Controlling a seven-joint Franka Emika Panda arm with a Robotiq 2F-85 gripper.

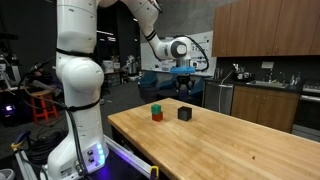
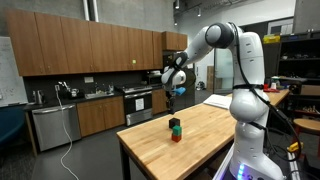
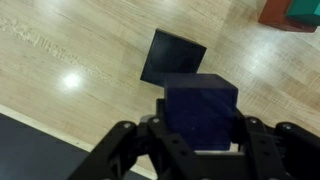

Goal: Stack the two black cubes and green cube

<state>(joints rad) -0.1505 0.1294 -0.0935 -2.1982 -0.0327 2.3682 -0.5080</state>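
Note:
The held cube turns next, descends onto the other black cube's top side [image 1: 185, 109] [image 3: 172, 57] and leaves my gripper there, since that cube lies below, skewed to the held one.
My gripper [image 3: 200, 128] is shut on one black cube [image 3: 200, 105] and holds it well above the table, as both exterior views show [image 1: 184, 72] [image 2: 175, 90]. The other black cube [image 3: 172, 58] lies on the wooden table just beyond and below the held one; it also shows in both exterior views [image 1: 184, 114] [image 2: 174, 122]. The green cube [image 1: 157, 106] sits on top of a small red cube [image 1: 157, 116], beside the black cube on the table. In the wrist view only a corner of the green cube [image 3: 306, 8] shows at the top right.
The wooden table [image 1: 230, 150] has a near edge and corner close to the cubes [image 2: 130, 135]. The robot base [image 1: 80, 120] stands at one end of the table. Kitchen cabinets [image 2: 90, 50] and counters stand behind.

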